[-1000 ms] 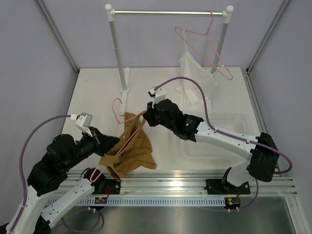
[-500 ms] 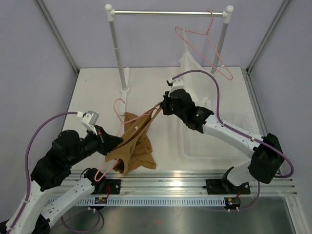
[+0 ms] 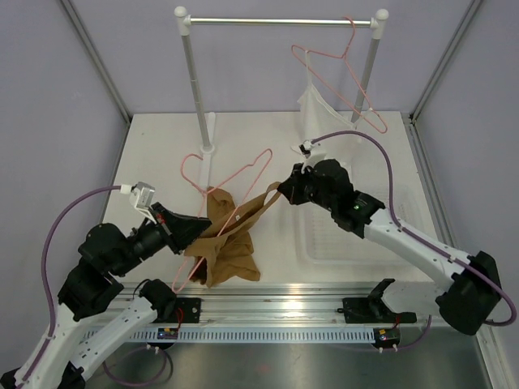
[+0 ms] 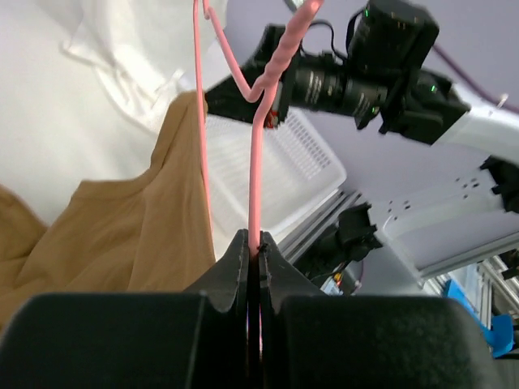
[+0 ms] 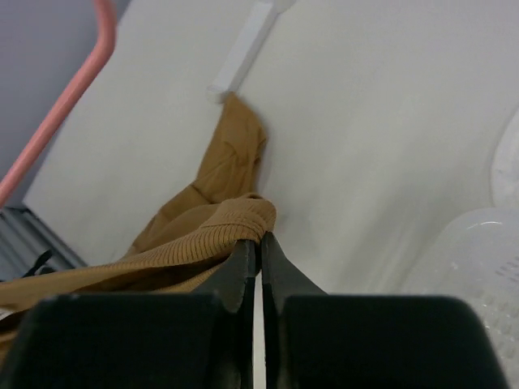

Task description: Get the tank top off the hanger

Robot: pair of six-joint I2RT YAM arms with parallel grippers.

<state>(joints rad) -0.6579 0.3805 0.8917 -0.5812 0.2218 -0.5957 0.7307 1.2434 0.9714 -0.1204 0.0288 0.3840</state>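
My left gripper will next lift the pink hanger (image 3: 235,180) up and outward, hook it on the rack's bare bar end (image 3: 229,21) and let go, because the bar end is above and outward of it.
The tan tank top (image 3: 229,243) hangs in a bunch at the middle front of the table, still draped on the thin pink hanger (image 3: 235,180). My left gripper (image 3: 193,229) is shut on the hanger's wire (image 4: 255,170) and holds it tilted up. My right gripper (image 3: 281,190) is shut on a ribbed strap (image 5: 219,231) of the tank top and stretches it to the right, away from the hanger. The strap (image 3: 261,204) runs taut from the bunch to my right fingers. In the left wrist view the fabric (image 4: 138,227) hangs left of the wire.
A clothes rack (image 3: 280,22) stands at the back, with a second pink hanger (image 3: 345,85) bearing a white garment (image 3: 324,121) at its right end. A clear plastic bin (image 3: 365,231) sits at the right, under my right arm.
My right gripper has pulled the strap further right and nearer. The hanger's far end has risen out of the fabric and its wire loop shows bare above the tank top.
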